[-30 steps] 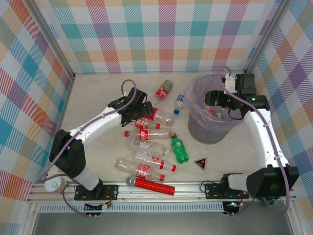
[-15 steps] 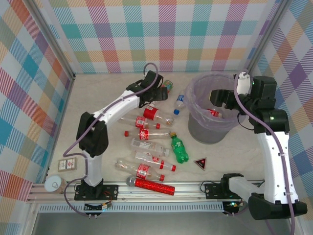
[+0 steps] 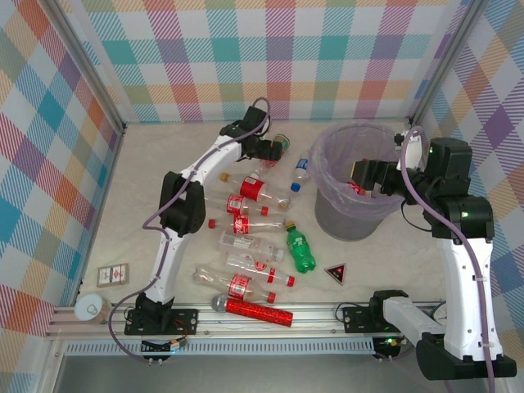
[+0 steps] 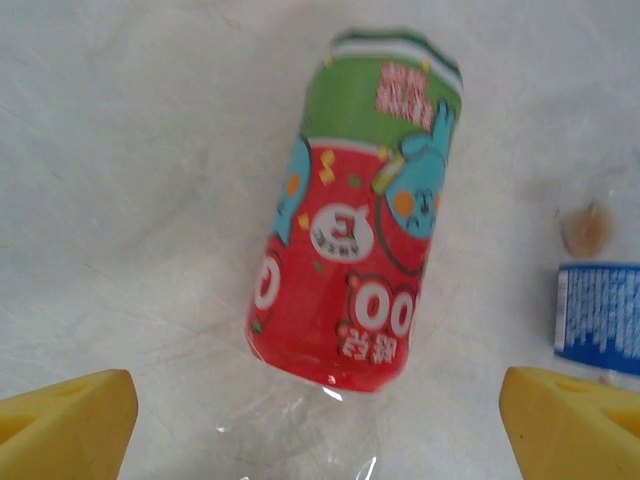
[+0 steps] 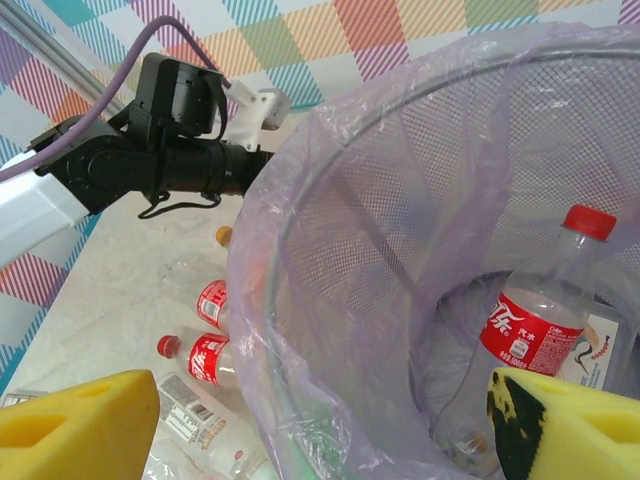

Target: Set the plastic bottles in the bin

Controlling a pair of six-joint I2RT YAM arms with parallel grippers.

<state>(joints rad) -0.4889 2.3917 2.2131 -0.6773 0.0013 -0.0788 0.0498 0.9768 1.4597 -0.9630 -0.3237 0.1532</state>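
Note:
My left gripper lowers around the bottle's clear near end next and closes beside the red label, since that end lies below, between my open fingers.
A clear bottle with a red and green label lies on the table just ahead of my left gripper, which is open with its yellow fingertips wide on either side. From above, the left gripper sits at the far middle over that bottle. My right gripper is open and empty above the lilac bin, which holds a red-capped bottle. In the top view the right gripper hangs over the bin. Several bottles lie mid-table, including a green one and a blue-capped one.
A red glittery microphone lies along the near rail, and a dark triangle sits in front of the bin. A small card and a round lid are at the near left. Checked walls enclose the table.
The left arm swung from the bottle cluster out to the far red-and-green bottle. The right gripper drew back toward the bin's right side, with its arm raised.

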